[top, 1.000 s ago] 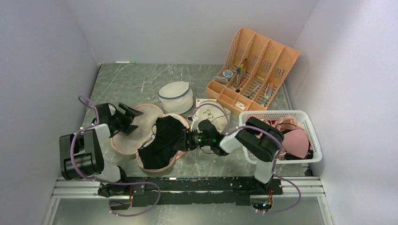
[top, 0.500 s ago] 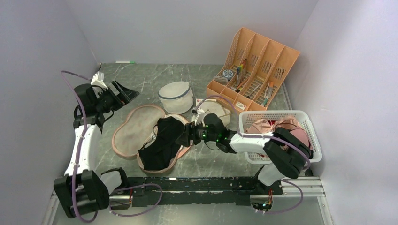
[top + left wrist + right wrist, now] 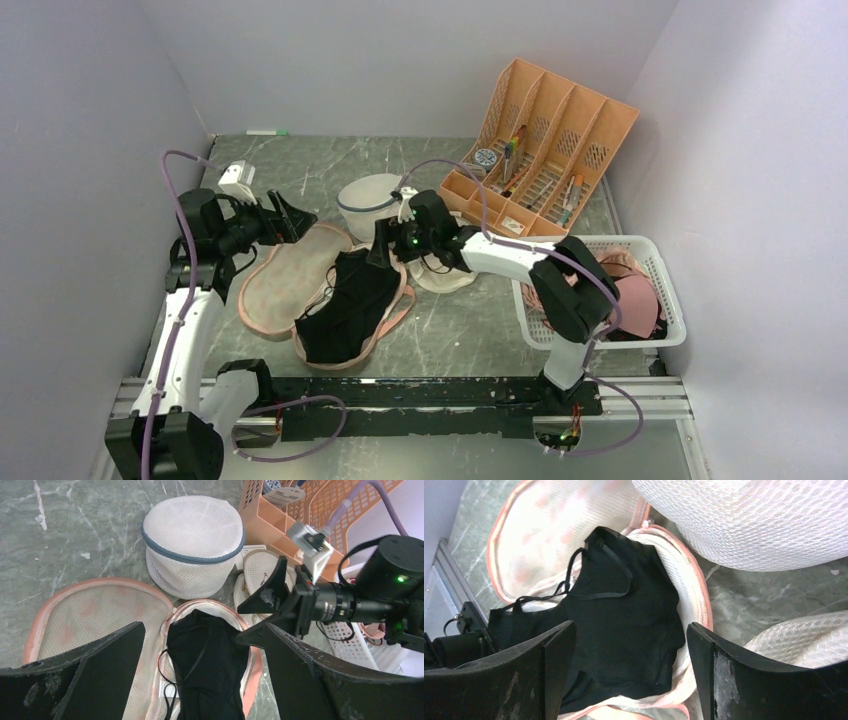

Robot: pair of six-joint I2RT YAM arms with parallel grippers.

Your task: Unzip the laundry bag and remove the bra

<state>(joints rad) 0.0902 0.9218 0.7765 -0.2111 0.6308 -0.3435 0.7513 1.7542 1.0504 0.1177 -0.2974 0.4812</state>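
My right gripper is above the black bra's edge [image 3: 387, 271] [image 3: 673, 622] beside the empty part of the bag's lining, so it needs to move down first to get there.
The laundry bag [image 3: 278, 290] lies unzipped and spread flat, its beige lining up and its pink edging around it. The black bra [image 3: 350, 300] lies on its right half, thin straps trailing left. My left gripper [image 3: 290, 215] is open and empty, above the bag's far left end. My right gripper [image 3: 382, 246] is open and empty, above the bag's far right end and facing the left one. In the left wrist view the bra [image 3: 210, 665] lies below between my open fingers [image 3: 107, 652]. In the right wrist view the bra [image 3: 624, 610] and the bag's lining [image 3: 544, 525] lie below my open gripper [image 3: 631, 627].
A white mesh dome bag [image 3: 375, 205] stands just behind the laundry bag. A round cream bag [image 3: 450, 272] lies under my right arm. An orange organizer [image 3: 545, 150] stands at the back right. A white basket [image 3: 590, 243] with pink garments is at the right.
My left gripper left the bag's left half, rose to the back left, then came right over the bag's far end. My right gripper moved back from the bag's right side.
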